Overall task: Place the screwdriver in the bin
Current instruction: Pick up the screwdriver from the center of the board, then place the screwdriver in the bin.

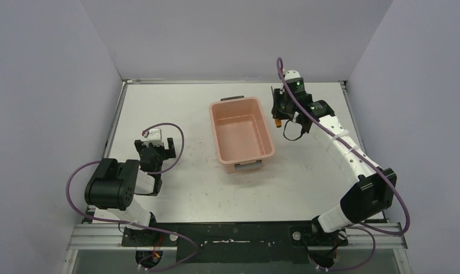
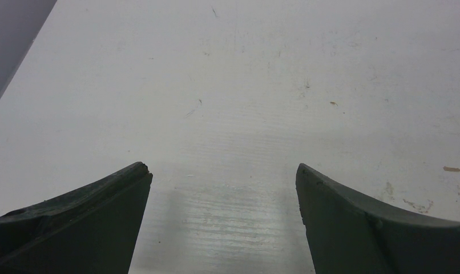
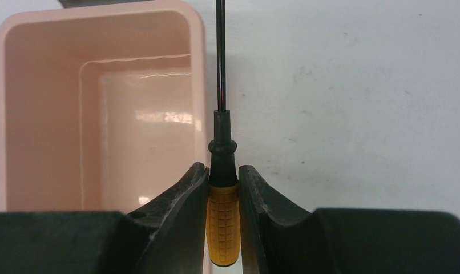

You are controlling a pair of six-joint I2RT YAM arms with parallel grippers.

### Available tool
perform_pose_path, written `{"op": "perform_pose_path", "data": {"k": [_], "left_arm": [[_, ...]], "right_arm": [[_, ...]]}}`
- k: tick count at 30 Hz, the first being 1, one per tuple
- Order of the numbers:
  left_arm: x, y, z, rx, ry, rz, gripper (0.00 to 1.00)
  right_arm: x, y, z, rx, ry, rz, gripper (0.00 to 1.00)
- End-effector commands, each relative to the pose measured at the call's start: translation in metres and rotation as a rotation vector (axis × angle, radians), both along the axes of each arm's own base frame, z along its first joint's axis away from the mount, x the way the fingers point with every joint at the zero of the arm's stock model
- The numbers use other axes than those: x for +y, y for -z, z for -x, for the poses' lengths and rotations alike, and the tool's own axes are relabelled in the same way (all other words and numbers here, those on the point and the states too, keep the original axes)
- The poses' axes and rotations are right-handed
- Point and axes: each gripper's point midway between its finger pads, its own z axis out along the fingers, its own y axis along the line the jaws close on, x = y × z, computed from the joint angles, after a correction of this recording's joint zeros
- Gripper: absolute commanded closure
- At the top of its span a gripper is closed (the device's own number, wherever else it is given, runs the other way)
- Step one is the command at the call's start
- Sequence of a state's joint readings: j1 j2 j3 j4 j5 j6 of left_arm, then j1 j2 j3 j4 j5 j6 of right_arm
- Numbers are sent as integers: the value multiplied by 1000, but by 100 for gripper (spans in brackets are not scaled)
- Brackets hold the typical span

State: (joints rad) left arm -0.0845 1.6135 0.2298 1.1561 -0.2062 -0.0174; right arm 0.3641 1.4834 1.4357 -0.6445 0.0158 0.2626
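Note:
I need to shift my right gripper left in the top view over the bin's rim, slightly back and down into the bin (image 1: 241, 133) (image 3: 133, 140) next, as the screwdriver still hangs outside.
The salmon-pink bin (image 1: 241, 135) stands mid-table, empty inside, with grey handles at its short ends. My right gripper (image 1: 280, 112) hangs just beside the bin's right rim near its far end, shut on the screwdriver (image 3: 222, 220). The orange ribbed handle sits between the fingers and the black shaft points away, running along the bin's right wall (image 3: 198, 85). In the top view a bit of orange handle (image 1: 278, 122) shows under the gripper. My left gripper (image 1: 154, 149) is open and empty over bare table at the left.
The white table (image 1: 176, 103) is boxed in by grey walls at the back and both sides. A purple cable (image 1: 290, 94) loops round the right wrist. The left wrist view shows only scuffed tabletop (image 2: 233, 103).

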Motion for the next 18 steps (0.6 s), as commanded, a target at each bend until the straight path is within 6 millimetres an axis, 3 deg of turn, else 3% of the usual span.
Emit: {"op": "perform_pose_path", "data": {"k": [1, 10, 18], "left_arm": [[-2, -22, -12, -83, -1, 14, 3], [-2, -22, -12, -84, -1, 15, 3], [-2, -23, -12, -84, -1, 14, 3]], "right_arm": [[38, -25, -2, -63, -9, -40, 93], [92, -28, 5, -52, -35, -101, 93], [116, -2, 9, -16, -58, -93, 93]]}}
